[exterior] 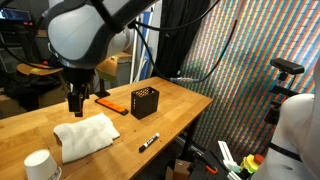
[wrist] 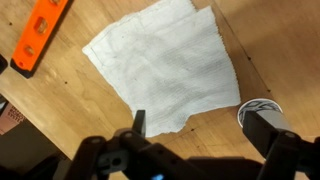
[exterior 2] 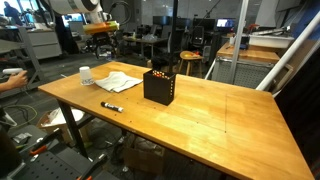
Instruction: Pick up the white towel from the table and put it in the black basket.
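Note:
The towel's middle [exterior: 90,138] [wrist: 168,64] is below and my open fingers hang over the towel, so my gripper will next move almost straight down onto the middle of the towel.
The white towel [exterior: 87,135] lies flat and a little crumpled on the wooden table; it also shows in an exterior view [exterior 2: 118,81] and in the wrist view [wrist: 165,60]. The black basket [exterior: 144,102] stands upright to the side of the towel, empty as far as I can see, and shows in an exterior view [exterior 2: 160,85]. My gripper [exterior: 77,100] hangs above the towel. In the wrist view the gripper [wrist: 204,128] is open and empty, its fingers still well above the towel.
An orange tool [exterior: 110,103] lies between gripper and basket and shows in the wrist view [wrist: 40,35]. A white cup [exterior: 42,165] stands near the towel [wrist: 255,110]. A black marker [exterior: 149,141] lies near the table's front edge [exterior 2: 111,106].

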